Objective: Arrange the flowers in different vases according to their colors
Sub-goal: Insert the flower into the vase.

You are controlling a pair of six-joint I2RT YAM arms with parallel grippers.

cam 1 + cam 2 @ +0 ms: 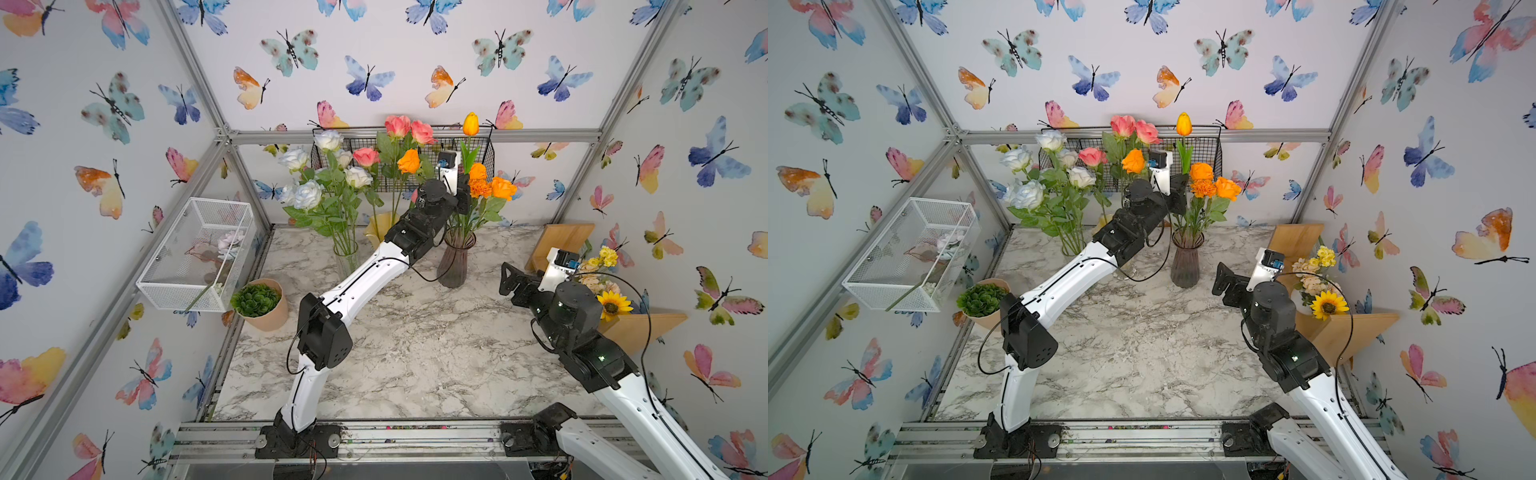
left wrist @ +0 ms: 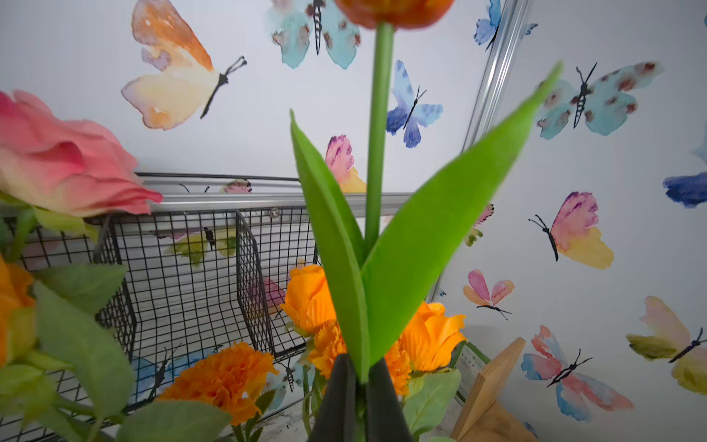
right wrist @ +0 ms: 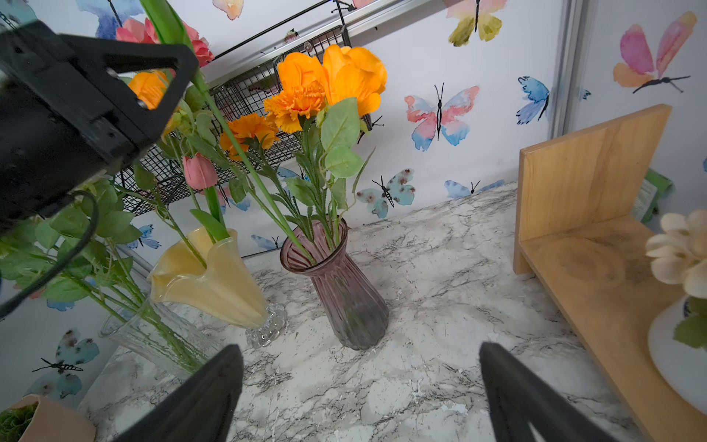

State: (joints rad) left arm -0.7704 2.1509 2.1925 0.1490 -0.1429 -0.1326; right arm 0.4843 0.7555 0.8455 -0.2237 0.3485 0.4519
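Note:
My left gripper will next move down toward the opening of the ribbed purple vase (image 1: 455,257) and let go of the green stem, because the stem's lower end is already inside.
My left gripper (image 2: 359,367) is shut on the green stem of an orange tulip (image 1: 471,123), just above the ribbed purple vase (image 1: 455,257). In the right wrist view the stem runs down into that vase's mouth (image 3: 306,252). Orange roses and marigolds (image 1: 488,185) stand in the same vase. White roses (image 1: 307,193) fill the clear glass vase (image 1: 345,257). Pink roses (image 1: 409,126) and a pink tulip bud (image 3: 199,170) rise from the yellow vase (image 3: 206,275). One orange rose (image 1: 409,161) stands among the pink ones. My right gripper (image 3: 359,352) hangs open over the marble table, holding nothing.
A white mesh basket (image 1: 195,253) on the left wall holds a pale flower. A black wire basket (image 1: 486,153) hangs on the back wall. A succulent in a tan pot (image 1: 259,303) stands at the left; a wooden shelf (image 1: 565,241) with a sunflower bouquet (image 1: 611,303) is at the right.

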